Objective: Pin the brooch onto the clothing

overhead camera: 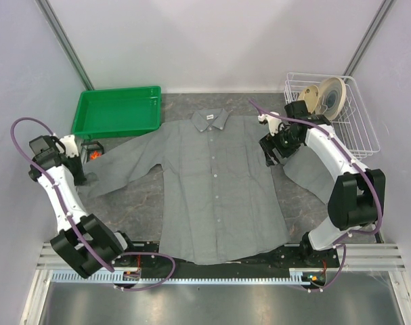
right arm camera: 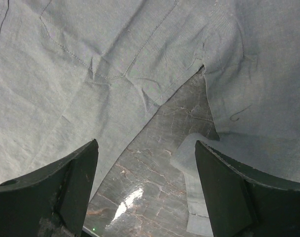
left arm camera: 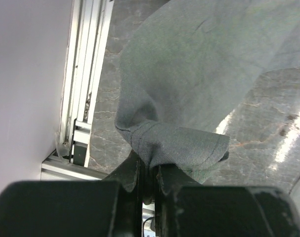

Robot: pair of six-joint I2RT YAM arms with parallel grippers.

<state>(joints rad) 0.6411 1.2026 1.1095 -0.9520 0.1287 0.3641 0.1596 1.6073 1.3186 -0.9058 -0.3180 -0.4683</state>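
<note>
The shirt's cuff comes down to the table next as my left gripper draws back toward the near bar, because the cuff is raised and folded.
The grey shirt (overhead camera: 219, 189) lies spread flat on the table, collar to the far side, buttons down the middle. My left gripper (overhead camera: 89, 177) is shut on the cuff of its left sleeve; in the left wrist view the gripper (left arm camera: 149, 168) pinches the folded cuff (left arm camera: 179, 145). A tiny orange-red thing in an open black container sits just beside the left wrist. My right gripper (overhead camera: 269, 157) is open and empty above the shirt's right armpit; in the right wrist view the gripper (right arm camera: 146, 148) hovers over the shirt (right arm camera: 90, 64) and bare tabletop (right arm camera: 154, 168).
A green tray (overhead camera: 117, 112) stands at the back left. A white wire dish rack (overhead camera: 357, 128) with plates (overhead camera: 329, 97) stands at the back right. An aluminium rail (overhead camera: 219, 267) runs along the near edge, and another rail (left arm camera: 85, 74) along the left wall.
</note>
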